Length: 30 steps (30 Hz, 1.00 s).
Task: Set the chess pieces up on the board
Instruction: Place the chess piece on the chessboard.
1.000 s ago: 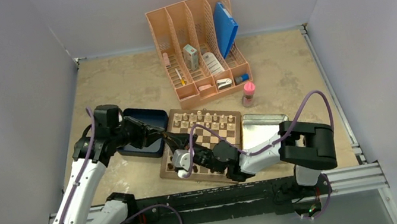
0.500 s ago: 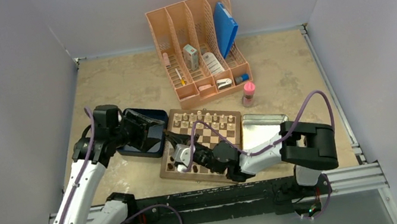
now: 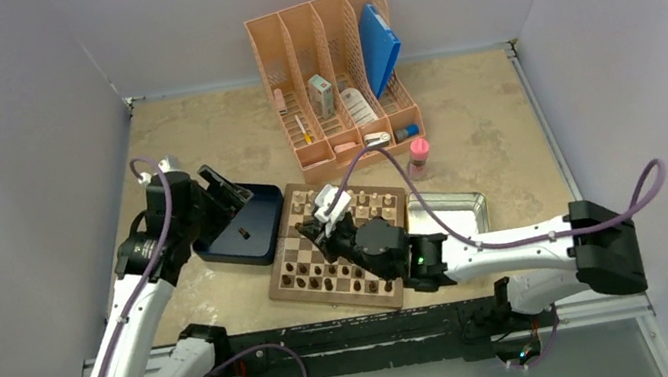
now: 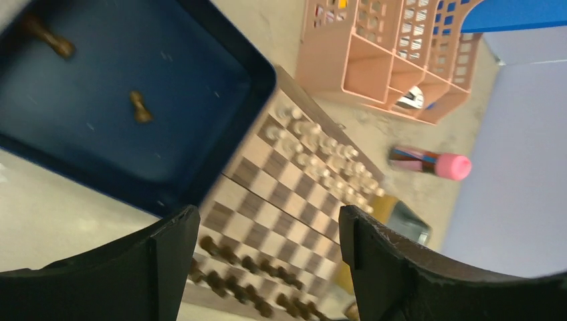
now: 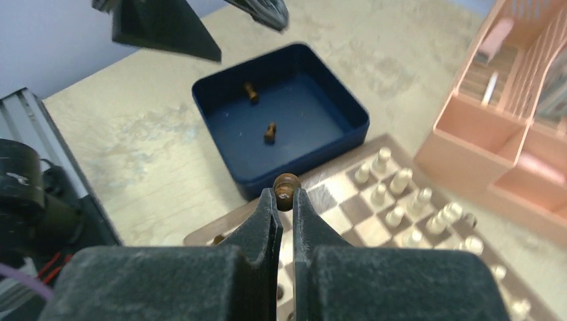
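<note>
My right gripper swings back, goes down and lets go beside matching dark pieces next. The dark front row's end [image 3: 373, 274] by the tin lies below the gripper and back.
The board [image 3: 277, 283] lies at the table's middle. Several dark chess pieces [image 3: 318, 274] fill its near rows, and pale ones [image 3: 368, 201] its far rows. My right gripper [image 3: 321, 226] hovers over the board's left part, shut on a dark brown chess piece [image 5: 287, 184] whose round head sticks out between the fingertips. My left gripper [image 3: 227, 190] hangs open and empty over the dark blue tray [image 3: 240, 249]. In the left wrist view that gripper [image 4: 267, 212] frames the board [image 4: 281, 194]. Two more dark pieces [image 5: 270, 132] [image 5: 251, 91] lie in the tray [image 5: 220, 87].
A shiny metal tin [image 3: 451, 215] sits right of the board. Behind the board stand a peach desk organizer [image 3: 333, 77] and a pink-capped bottle [image 3: 418, 157]. Grey walls close in on both sides.
My left gripper opened and drew back from the board to above the blue tray. My right gripper shut on a dark piece and moved slightly right, away from the board's left edge.
</note>
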Motion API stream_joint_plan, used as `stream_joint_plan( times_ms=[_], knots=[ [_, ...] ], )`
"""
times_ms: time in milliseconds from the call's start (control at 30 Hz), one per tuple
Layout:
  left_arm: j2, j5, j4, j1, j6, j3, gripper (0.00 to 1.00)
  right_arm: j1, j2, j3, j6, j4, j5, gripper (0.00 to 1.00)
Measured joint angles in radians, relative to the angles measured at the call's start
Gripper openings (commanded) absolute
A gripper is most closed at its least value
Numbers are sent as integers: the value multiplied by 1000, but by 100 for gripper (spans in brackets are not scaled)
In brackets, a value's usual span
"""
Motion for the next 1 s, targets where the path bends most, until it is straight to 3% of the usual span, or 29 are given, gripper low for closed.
stream_joint_plan(
  times_ms=[200,400,667,1000],
  knots=[
    [-56,-77,114,0,309,-55,76,-3,-99,50,329,-422,32,0],
    [-60,-9,223,0,523,-145,76,-19,-146,91,561,-751,37,0],
    [-20,111,285,0,614,-149,76,-63,-201,130,824,-1015,34,0],
    [-46,134,302,0,650,-182,78,-64,-269,120,996,-1160,-26,0]
  ],
)
